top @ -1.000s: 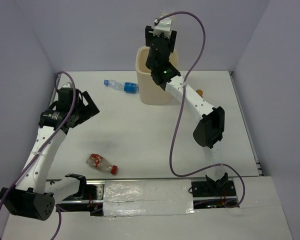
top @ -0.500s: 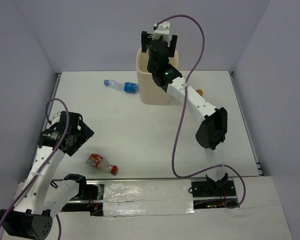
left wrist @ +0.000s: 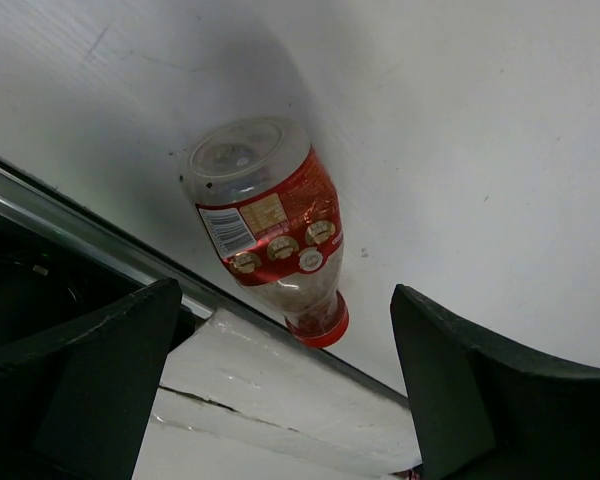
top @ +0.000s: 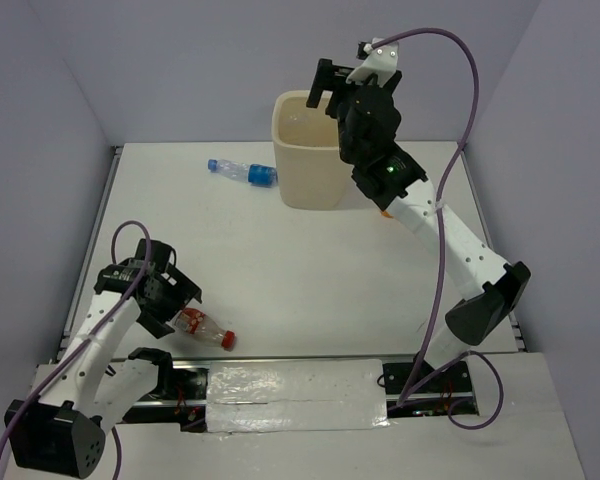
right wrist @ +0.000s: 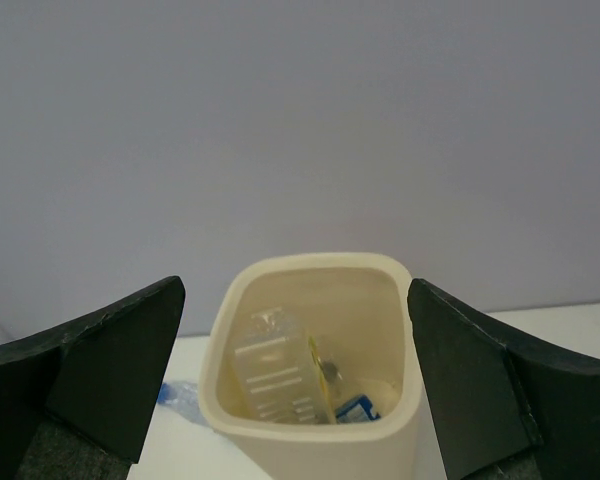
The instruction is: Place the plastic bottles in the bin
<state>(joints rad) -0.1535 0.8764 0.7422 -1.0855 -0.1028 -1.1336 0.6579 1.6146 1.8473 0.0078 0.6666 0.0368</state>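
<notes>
The red-capped bottle's base end is nearest my open fingers. I will lower my left gripper toward the right in the top view, around the bottle's red label [top: 192, 321] [left wrist: 277, 226].
The cream bin [top: 308, 170] stands at the back centre. In the right wrist view its rim [right wrist: 315, 440] shows, with a clear bottle [right wrist: 275, 375] and a blue-labelled one [right wrist: 355, 408] inside. My right gripper [top: 332, 85] hangs open and empty above the bin's right rear edge [right wrist: 295, 330]. A blue-capped bottle [top: 242, 171] lies left of the bin. A small orange bottle [top: 384, 211] peeks out behind my right arm. A red-capped bottle [top: 205, 328] lies near the front edge. My left gripper [top: 172, 305] is open just above its base end, with the bottle [left wrist: 270, 225] ahead of the jaws [left wrist: 290, 400].
A metal rail and white taped strip [top: 290, 385] run along the near edge, right beside the red-capped bottle. Purple cables [top: 355, 270] loop over both arms. Grey walls close the back and both sides.
My left arm has swung from mid-left down to the near edge, ending over the red-capped bottle. My right gripper has drawn back to the right from over the bin mouth.
</notes>
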